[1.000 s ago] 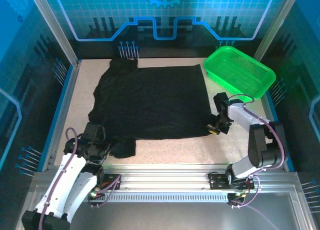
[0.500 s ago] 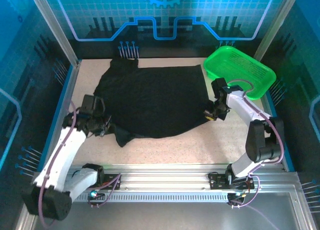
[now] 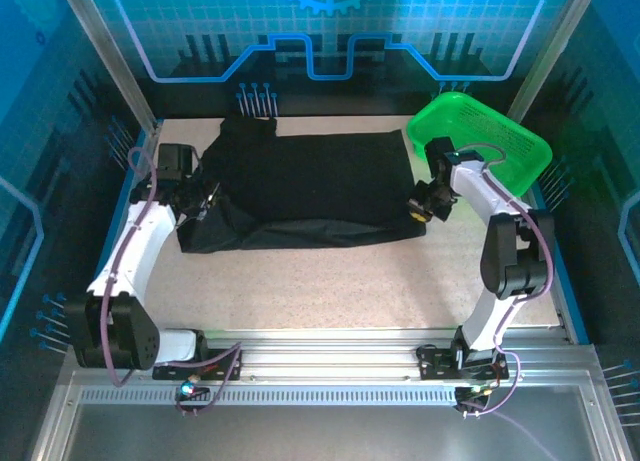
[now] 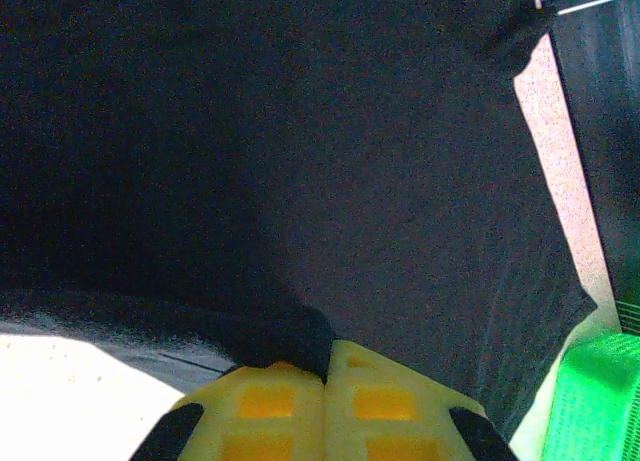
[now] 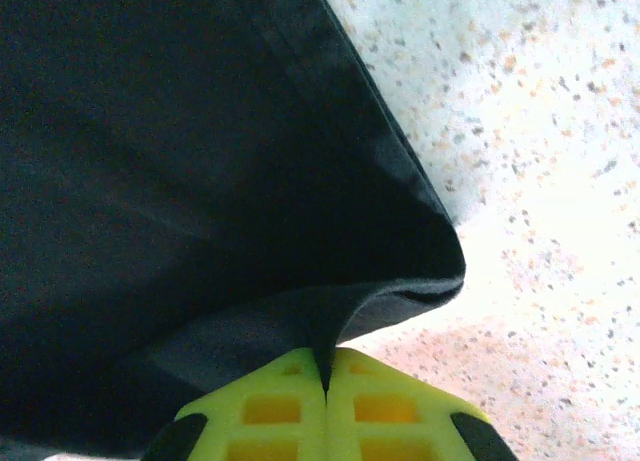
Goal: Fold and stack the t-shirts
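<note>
My left gripper still holds the t-shirt's pinched edge above the t-shirt below, so next I will carry it outward, lower it onto that t-shirt and let go.
A black t-shirt (image 3: pixel 305 186) lies across the far half of the table, its near part folded back over itself so the near edge is a doubled fold. My left gripper (image 3: pixel 205 199) is shut on the shirt's left edge, fabric (image 4: pixel 300 336) pinched between its yellow fingers (image 4: pixel 270 396). At the shirt's right edge my right gripper (image 3: pixel 424 208) is shut too, a raised corner of cloth (image 5: pixel 400 291) caught between its fingers (image 5: pixel 375 401). Both hold the cloth a little above the shirt lying below.
A green plastic basket (image 3: pixel 480 141) sits at the back right, close to my right arm, and shows as a green corner (image 4: pixel 590 401) in the left wrist view. Bare speckled table (image 3: pixel 320 281) spreads in front of the shirt. Blue frame rails border both sides.
Both grippers have carried the shirt's near edge away from the table front toward the back, folding the lower part over the upper. The shirt now covers a shorter band.
</note>
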